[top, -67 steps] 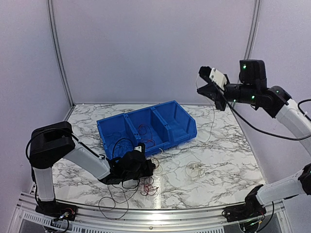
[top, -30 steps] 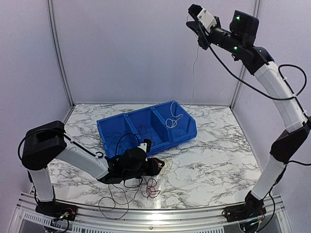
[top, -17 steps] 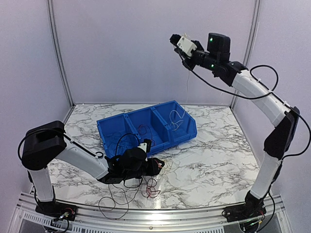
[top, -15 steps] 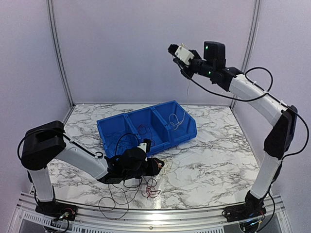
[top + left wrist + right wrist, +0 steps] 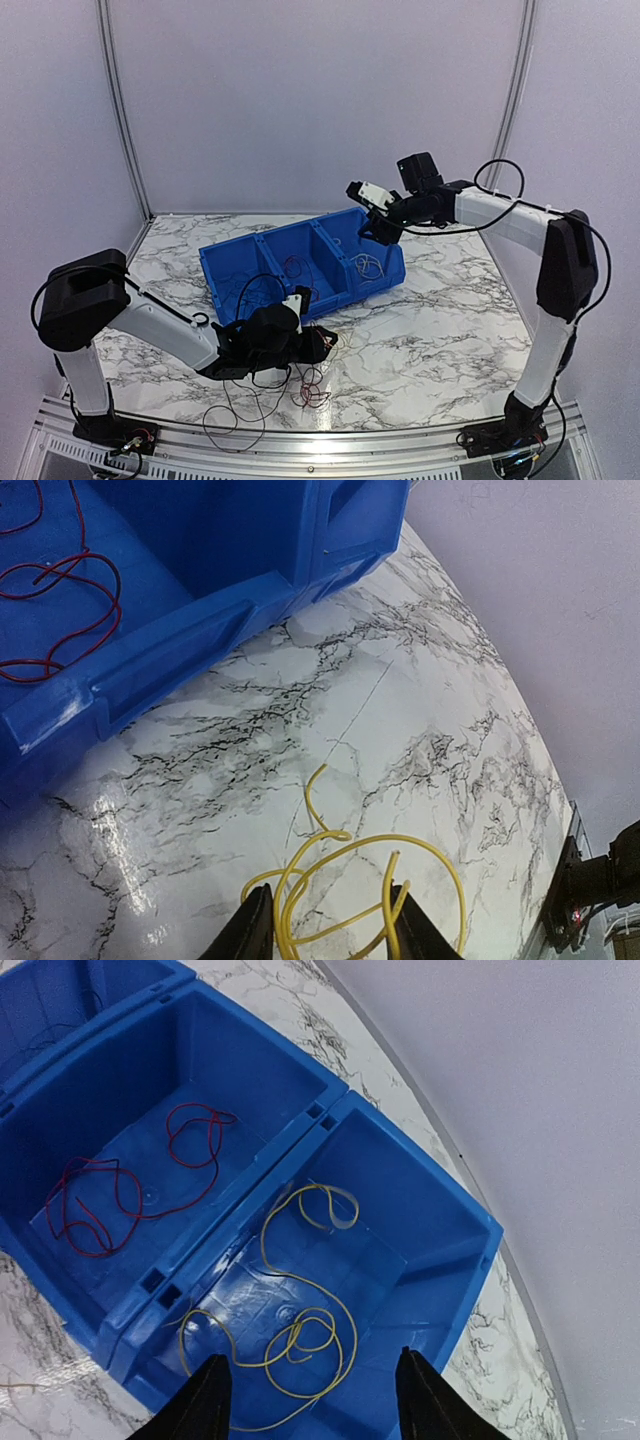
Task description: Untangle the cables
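Note:
Next, my right gripper moves back from the bin onto the yellow cable at my left gripper's fingers, since the cable's loops lie outside the bin's blue sections.
The blue three-compartment bin stands mid-table. A yellow cable lies loose in its right compartment, also seen from above. My right gripper hovers just over that compartment, open, with nothing between its fingers. Red cables lie in the middle compartment. My left gripper is low over the table in front of the bin. Its jaws stand apart around loops of another yellow cable, the left gripper open. A tangle of red and dark cables lies beside it.
The bin's front wall stands close ahead of the left gripper, with a red cable inside. Thin dark wire loops trail toward the table's near edge. Marble tabletop stretches to the right.
The right arm came down from high up, where it held the dangling yellow cable, to the bin and opened; the cable now lies in the right compartment. The left arm rose a little and opened its gripper.

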Motion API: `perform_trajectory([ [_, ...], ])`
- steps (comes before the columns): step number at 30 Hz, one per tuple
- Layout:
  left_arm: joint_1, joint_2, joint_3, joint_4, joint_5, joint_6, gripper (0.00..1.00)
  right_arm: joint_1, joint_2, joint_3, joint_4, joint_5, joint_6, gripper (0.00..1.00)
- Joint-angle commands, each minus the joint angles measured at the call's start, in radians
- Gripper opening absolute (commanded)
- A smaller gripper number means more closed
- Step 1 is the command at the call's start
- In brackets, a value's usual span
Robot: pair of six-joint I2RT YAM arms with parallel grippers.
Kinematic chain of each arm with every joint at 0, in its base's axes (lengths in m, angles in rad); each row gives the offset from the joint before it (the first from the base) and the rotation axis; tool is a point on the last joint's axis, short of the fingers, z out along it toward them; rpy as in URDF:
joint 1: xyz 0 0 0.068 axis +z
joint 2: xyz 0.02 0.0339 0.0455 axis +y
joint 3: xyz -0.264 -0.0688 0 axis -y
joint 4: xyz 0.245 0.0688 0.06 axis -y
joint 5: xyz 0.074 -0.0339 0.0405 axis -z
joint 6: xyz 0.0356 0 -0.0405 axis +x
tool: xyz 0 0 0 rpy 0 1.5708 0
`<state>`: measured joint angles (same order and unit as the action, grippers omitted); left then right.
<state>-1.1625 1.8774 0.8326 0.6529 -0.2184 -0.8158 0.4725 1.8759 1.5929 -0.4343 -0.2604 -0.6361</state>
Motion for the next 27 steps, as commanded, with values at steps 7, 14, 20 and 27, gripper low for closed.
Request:
perform_trajectory([
  [7,-0.005,-0.045,-0.003,0.066,0.019,0.046,0.37,0.071,-0.363,-0.318,-0.051,-0.413,0.041,0.44],
  [14,-0.004,-0.055,0.003,0.160,0.099,0.072,0.35,0.287,-0.454,-0.526,-0.141,-0.326,-0.173,0.54],
  [20,-0.002,-0.040,0.027,0.174,0.150,0.041,0.29,0.358,-0.514,-0.610,-0.106,-0.174,-0.258,0.56],
  [27,0.005,-0.040,0.028,0.195,0.183,-0.004,0.26,0.424,-0.534,-0.643,-0.071,-0.057,-0.275,0.55],
])
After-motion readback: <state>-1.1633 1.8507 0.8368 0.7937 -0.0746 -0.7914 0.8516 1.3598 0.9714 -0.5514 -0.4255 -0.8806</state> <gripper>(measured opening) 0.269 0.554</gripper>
